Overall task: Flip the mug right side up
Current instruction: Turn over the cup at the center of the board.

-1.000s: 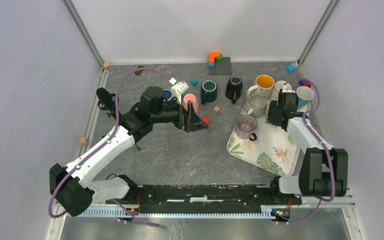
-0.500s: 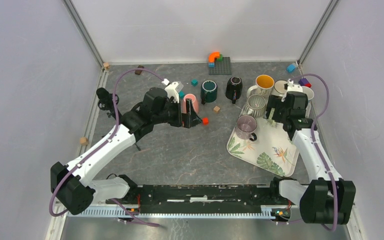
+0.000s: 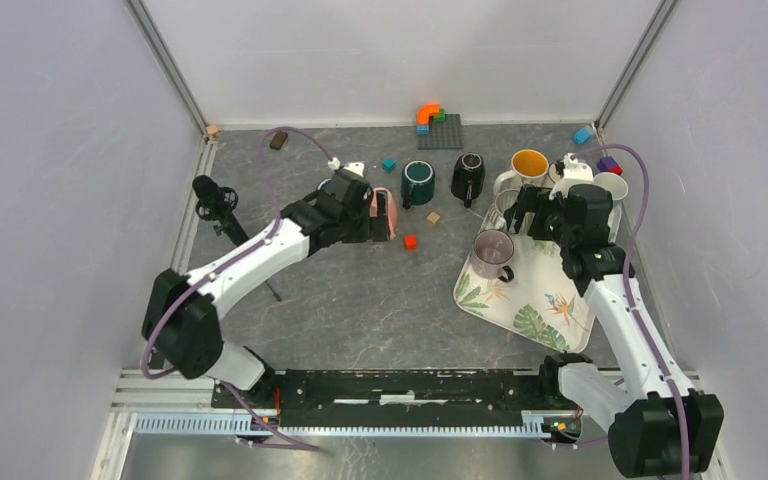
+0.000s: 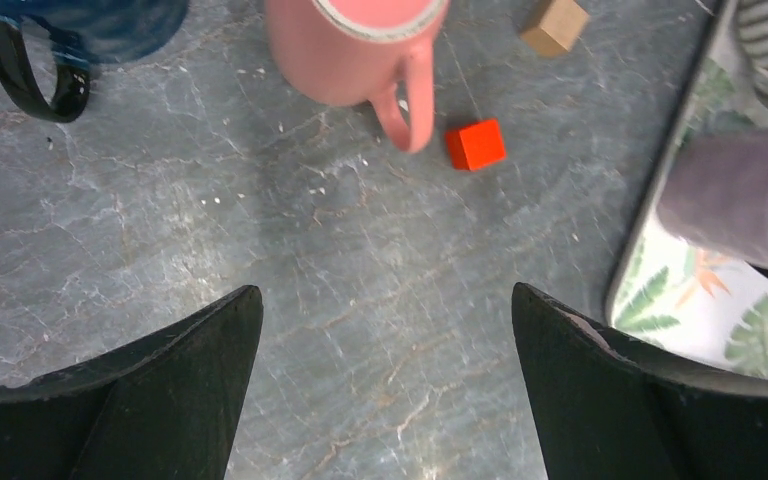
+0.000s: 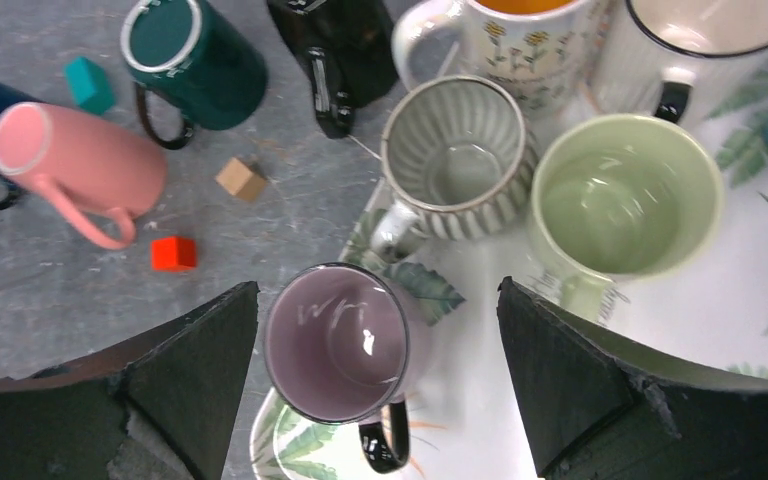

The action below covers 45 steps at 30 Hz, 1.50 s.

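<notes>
The pink mug's handle [image 4: 419, 100] is outward of my left gripper and below it, and it sticks out toward the near side. My left gripper should move outward and down around it next.
A pink mug [image 3: 382, 203] stands upside down on the grey table, base up, handle toward the near side. It also shows in the left wrist view [image 4: 345, 50] and the right wrist view [image 5: 75, 165]. My left gripper [image 3: 380, 222] is open and empty; its fingers [image 4: 210, 350] hang over bare table just short of the mug, apart from it. My right gripper [image 3: 520, 212] is open and empty above the tray, and a purple mug [image 5: 345, 340] stands upright below and between its fingers [image 5: 200, 350].
A leaf-patterned tray [image 3: 540, 300] at the right holds the purple mug [image 3: 490, 250], a striped grey mug [image 5: 455, 155] and a green mug [image 5: 620, 195]. A teal mug [image 3: 418, 180], black mug [image 3: 468, 175] and dark blue mug [image 4: 90, 20] stand near the pink one. A red cube [image 4: 476, 144] lies by its handle.
My left arm has folded in and its wrist has drawn back toward the pink mug, pointing down. My right gripper has moved left over the tray.
</notes>
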Motion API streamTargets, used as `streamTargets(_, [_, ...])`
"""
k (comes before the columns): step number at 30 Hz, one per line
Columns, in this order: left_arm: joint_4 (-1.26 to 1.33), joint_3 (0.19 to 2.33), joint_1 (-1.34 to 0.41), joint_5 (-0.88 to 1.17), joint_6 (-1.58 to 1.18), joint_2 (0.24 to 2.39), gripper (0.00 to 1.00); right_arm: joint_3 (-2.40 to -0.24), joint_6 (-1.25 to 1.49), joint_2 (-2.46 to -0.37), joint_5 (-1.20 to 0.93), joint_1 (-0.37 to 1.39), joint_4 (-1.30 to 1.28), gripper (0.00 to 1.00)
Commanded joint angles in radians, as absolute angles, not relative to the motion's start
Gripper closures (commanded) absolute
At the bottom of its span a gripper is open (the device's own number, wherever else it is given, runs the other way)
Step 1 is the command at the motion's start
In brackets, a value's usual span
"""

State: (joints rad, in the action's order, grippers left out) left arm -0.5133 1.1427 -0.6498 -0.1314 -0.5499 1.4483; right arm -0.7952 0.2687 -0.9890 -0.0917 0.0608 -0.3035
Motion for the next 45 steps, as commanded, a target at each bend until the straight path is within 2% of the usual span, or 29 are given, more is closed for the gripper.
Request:
streamTargets(1, [-0.517,1.251,-0.670,-0.287,-0.617,1.550,0.00,-0.781,0.309,-0.958,-0.163,0.078,-0.212,0.06])
streamTargets(7, [-0.534,1.352,-0.695,-0.438,-0.671,1.703,0.00,-0.774,0.312,-0.976,-0.203,0.082,-0.190,0.06])
streamTargets(14, [-0.561,1.479,-0.695,-0.469,-0.681,1.879,0.00,-0.769,0.308,-0.968,-0.226,0.082,-0.180,0.05])
streamTargets(22, [-0.575,1.489,-0.682,-0.541,-0.680,1.931,0.01,-0.750,0.313,-0.961,-0.240,0.081,-0.179,0.05])
streamTargets(26, [-0.572,1.444,-0.662,-0.552,-0.676,1.897,0.07,-0.744,0.323,-0.960,-0.246,0.082,-0.173,0.05])
streamTargets(30, [-0.532,1.394,-0.647,-0.513,-0.637,1.859,0.22,-0.745,0.334,-0.962,-0.252,0.083,-0.165,0.06])
streamTargets(35, [-0.515,1.401,-0.639,-0.427,-0.578,1.869,0.36,-0.744,0.341,-0.963,-0.256,0.083,-0.164,0.06])
streamTargets(40, [-0.487,1.435,-0.638,-0.328,-0.503,1.893,0.43,-0.740,0.338,-0.955,-0.247,0.085,-0.170,0.06])
streamTargets(45, [-0.495,1.466,-0.638,-0.318,-0.442,1.917,0.50,-0.732,0.338,-0.948,-0.243,0.085,-0.173,0.06])
